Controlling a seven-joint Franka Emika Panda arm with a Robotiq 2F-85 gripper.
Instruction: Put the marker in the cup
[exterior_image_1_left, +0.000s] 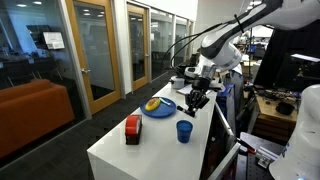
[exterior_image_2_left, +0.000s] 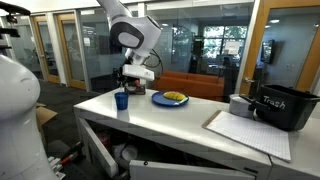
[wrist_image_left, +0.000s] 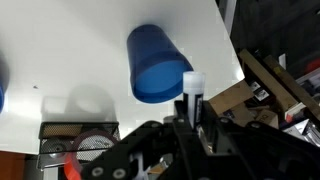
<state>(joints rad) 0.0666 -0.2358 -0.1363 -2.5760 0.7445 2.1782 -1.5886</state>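
Note:
My gripper holds the marker, and the tip of the marker (wrist_image_left: 193, 92) covers the rim of the cup. It should next move down and to the left in the wrist view, over the cup's opening (wrist_image_left: 160, 83), to release the marker.
The blue cup (exterior_image_1_left: 184, 130) stands upright near the white table's front edge; it also shows in an exterior view (exterior_image_2_left: 121, 100) and in the wrist view (wrist_image_left: 157, 65), open mouth toward the camera. My gripper (exterior_image_1_left: 197, 100) hangs in the air above and a little behind the cup, also seen in an exterior view (exterior_image_2_left: 134, 75). In the wrist view the gripper (wrist_image_left: 192, 112) is shut on the marker (wrist_image_left: 193, 92), a dark stick with a white tip that points toward the cup's rim.
A flat blue plate (exterior_image_1_left: 158, 108) with yellow food lies beyond the cup. A black mesh holder with a roll of red tape stands beside it. A black bin marked "Trash" (exterior_image_2_left: 285, 107), a grey pot (exterior_image_2_left: 240, 104) and a paper sheet (exterior_image_2_left: 255, 130) lie at the table's far end.

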